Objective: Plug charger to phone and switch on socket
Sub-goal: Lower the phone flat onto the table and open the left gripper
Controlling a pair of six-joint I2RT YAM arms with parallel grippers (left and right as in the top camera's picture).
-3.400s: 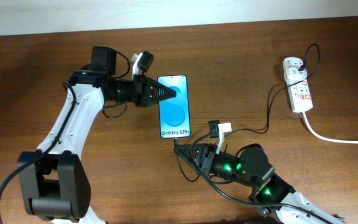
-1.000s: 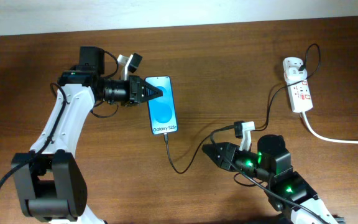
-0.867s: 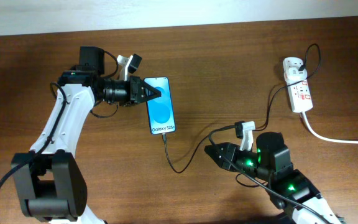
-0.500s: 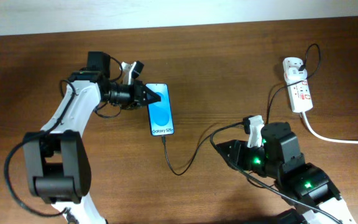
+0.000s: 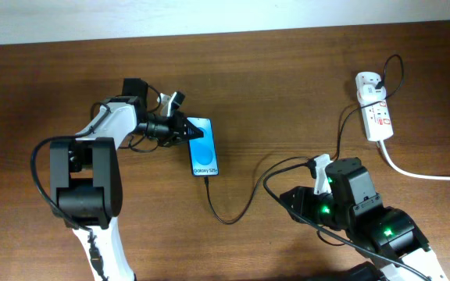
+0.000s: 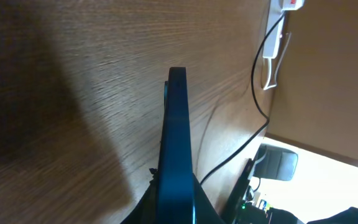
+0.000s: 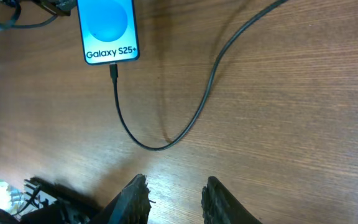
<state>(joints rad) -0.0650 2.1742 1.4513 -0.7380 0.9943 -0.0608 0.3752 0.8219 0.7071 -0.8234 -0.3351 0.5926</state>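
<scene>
The phone [image 5: 203, 147] already has the charger's tip in its lower end, so my left gripper will lower it onto the wood beneath next, then let go of its left edge.
The phone [image 5: 203, 147] shows its blue screen at the table's middle left, and my left gripper [image 5: 188, 131] is shut on its left edge. The left wrist view shows the phone [image 6: 176, 137] edge-on between that gripper's [image 6: 176, 202] fingers. The charger [image 5: 229, 217], a thin black cable, has its tip in the phone's lower end [image 7: 114, 70], loops across the wood and runs to its plug in the socket [image 5: 374, 105] at the far right. My right gripper [image 7: 176, 190] is open over bare wood, well short of the cable loop [image 7: 166, 143].
A thick white cord [image 5: 420, 173] leaves the socket toward the right edge. The right arm's body [image 5: 358, 215] fills the lower right. The left arm [image 5: 84, 179] stands folded at the left. A pale wall borders the table's far edge.
The right gripper has drawn back to the right, away from the cable, and its jaws stand slightly wider. The left arm has folded in, still holding the phone, which now looks narrower.
</scene>
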